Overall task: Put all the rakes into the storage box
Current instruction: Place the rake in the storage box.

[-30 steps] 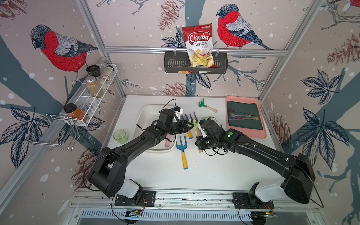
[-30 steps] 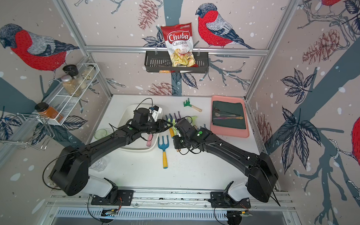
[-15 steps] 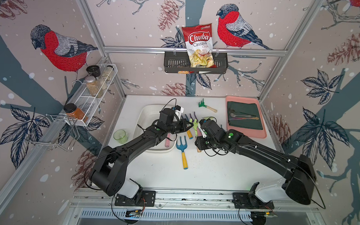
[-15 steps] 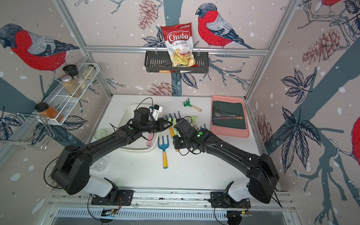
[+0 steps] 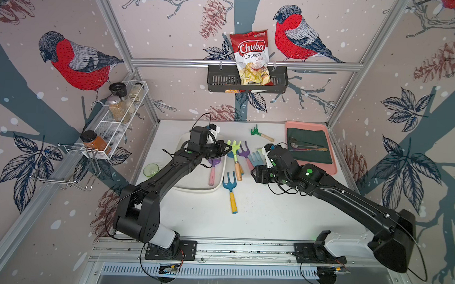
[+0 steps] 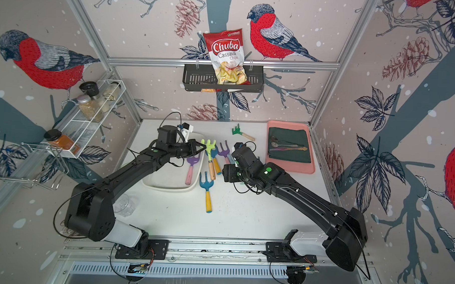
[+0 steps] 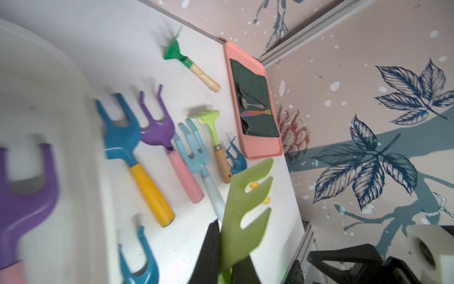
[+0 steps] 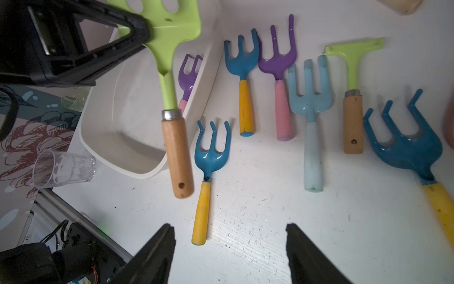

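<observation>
The green rake hangs outside, so the robot's left gripper next needs to move over the box's rim and down to the bare bottom of the box beside the purple rake (image 5: 199, 174), then let the green rake go.
A lime-green rake (image 5: 234, 147) with a wooden handle (image 8: 177, 152) hangs just right of the white storage box (image 5: 193, 188). My left gripper (image 5: 224, 150) is shut on its flat green head (image 7: 245, 209). The handle end lies over the box's rim (image 8: 137, 173) in the right wrist view. My right gripper (image 5: 256, 172) stands open above the bare table, a little right of the handle, with nothing between its fingertips (image 8: 169, 231). Inside the box lies a purple rake with a pink handle (image 5: 213, 169).
Several more rakes lie right of the box: blue with a yellow handle (image 5: 231, 191), purple (image 5: 244, 153), light blue (image 5: 254, 158) and small dark green (image 5: 259, 133). A pink tray (image 5: 333, 164) with cloth and spoons is at the back right. Two glasses (image 5: 151, 169) (image 6: 124, 205) stand left of the box.
My right gripper has opened and let go of the green rake's handle. My left gripper has shut on the rake's head and now holds it alone.
</observation>
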Robot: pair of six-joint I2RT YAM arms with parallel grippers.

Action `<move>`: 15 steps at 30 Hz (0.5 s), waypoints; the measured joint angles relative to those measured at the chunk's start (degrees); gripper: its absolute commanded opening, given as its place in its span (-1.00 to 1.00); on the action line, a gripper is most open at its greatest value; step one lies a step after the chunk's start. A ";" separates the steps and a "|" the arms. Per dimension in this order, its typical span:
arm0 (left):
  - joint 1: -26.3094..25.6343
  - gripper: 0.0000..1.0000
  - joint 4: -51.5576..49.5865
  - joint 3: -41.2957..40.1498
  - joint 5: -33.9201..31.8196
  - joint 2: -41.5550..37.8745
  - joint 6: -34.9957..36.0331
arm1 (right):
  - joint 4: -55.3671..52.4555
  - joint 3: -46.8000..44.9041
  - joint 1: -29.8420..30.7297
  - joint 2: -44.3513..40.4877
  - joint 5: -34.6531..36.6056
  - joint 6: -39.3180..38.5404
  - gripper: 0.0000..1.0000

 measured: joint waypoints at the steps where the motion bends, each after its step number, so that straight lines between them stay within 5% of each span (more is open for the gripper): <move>1: 2.01 -1.00 -1.42 0.74 0.39 0.39 1.55 | 0.04 -0.61 -0.61 -0.83 0.00 0.00 0.48; 9: 17.29 -1.00 -15.30 6.82 6.62 8.76 17.11 | -0.09 -2.51 -4.31 -3.80 0.09 -0.68 0.47; 15: 18.67 -1.00 -24.74 12.92 6.82 17.22 27.08 | -0.07 -2.69 -4.85 -3.41 -0.48 -1.51 0.47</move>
